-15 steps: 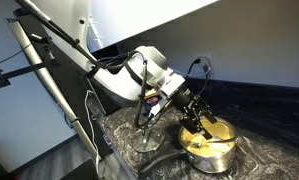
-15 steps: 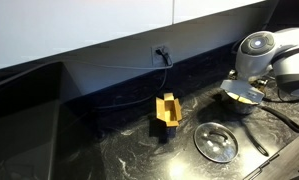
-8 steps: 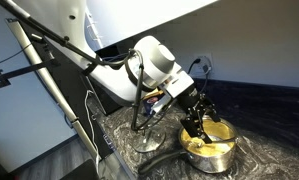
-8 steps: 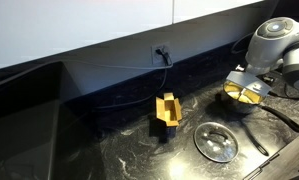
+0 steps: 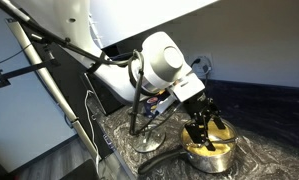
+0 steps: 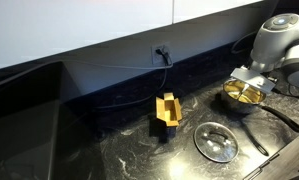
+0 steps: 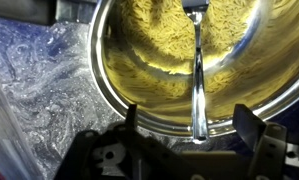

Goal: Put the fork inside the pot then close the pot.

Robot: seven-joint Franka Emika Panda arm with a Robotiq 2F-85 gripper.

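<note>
The fork's handle end [image 7: 199, 127] is between my open fingers; I will move slightly away from the pot's long black handle, then close.
The steel pot [image 7: 107, 75] with its pale yellowish inside fills the wrist view. It stands on the dark marbled counter in both exterior views [image 5: 211, 152] [image 6: 243, 94]. The shiny fork [image 7: 197, 70] lies in the pot, tines deep inside and handle end leaning over the near rim. My gripper [image 7: 192, 125] is open right above the pot's rim. Its fingers stand wide on either side of the fork's handle end without touching it. It hangs over the pot in an exterior view [image 5: 198, 127]. The round glass lid [image 6: 216, 141] lies flat on the counter beside the pot.
A yellow block-like object [image 6: 167, 110] stands on the counter near the wall outlet. The pot's long black handle [image 6: 285, 116] points away along the counter. A black cable runs along the back wall. The counter edge [image 5: 124, 150] is near the pot.
The arm has swung further over the pot and the gripper has come lower toward its rim. The pot and lid have not moved.
</note>
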